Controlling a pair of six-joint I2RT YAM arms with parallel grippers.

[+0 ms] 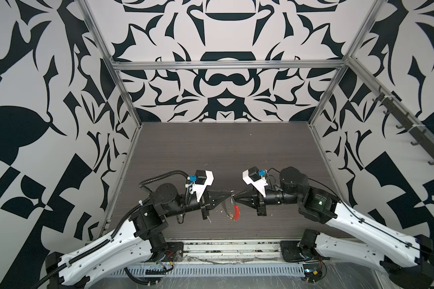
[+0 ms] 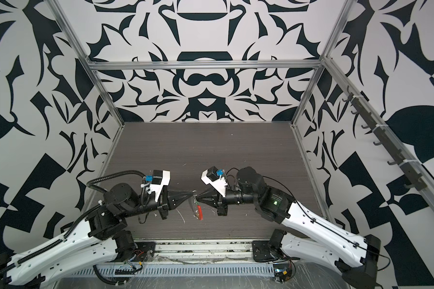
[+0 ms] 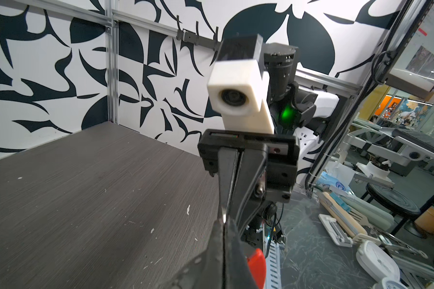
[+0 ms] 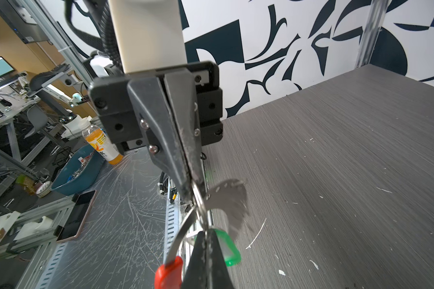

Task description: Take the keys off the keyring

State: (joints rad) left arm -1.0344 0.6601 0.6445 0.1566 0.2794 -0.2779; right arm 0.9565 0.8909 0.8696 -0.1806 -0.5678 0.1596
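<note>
My right gripper draws away from the left gripper next, tilts downward and goes down to release the key on the clear tabletop below it.
In both top views my left gripper and right gripper meet tip to tip above the table's front middle. The keyring hangs below them, its red sleeve lowest. In the right wrist view my right gripper is shut on thin keyring wire, with a green tag against one finger. A blurred silvery key dangles beside it. The left gripper is shut, and the right wrist view shows its fingertips pinching the ring.
The dark wood-grain table carries white paint flecks. Patterned walls and aluminium posts close it in on three sides. A slotted cable duct runs along the front edge, between the two arm bases.
</note>
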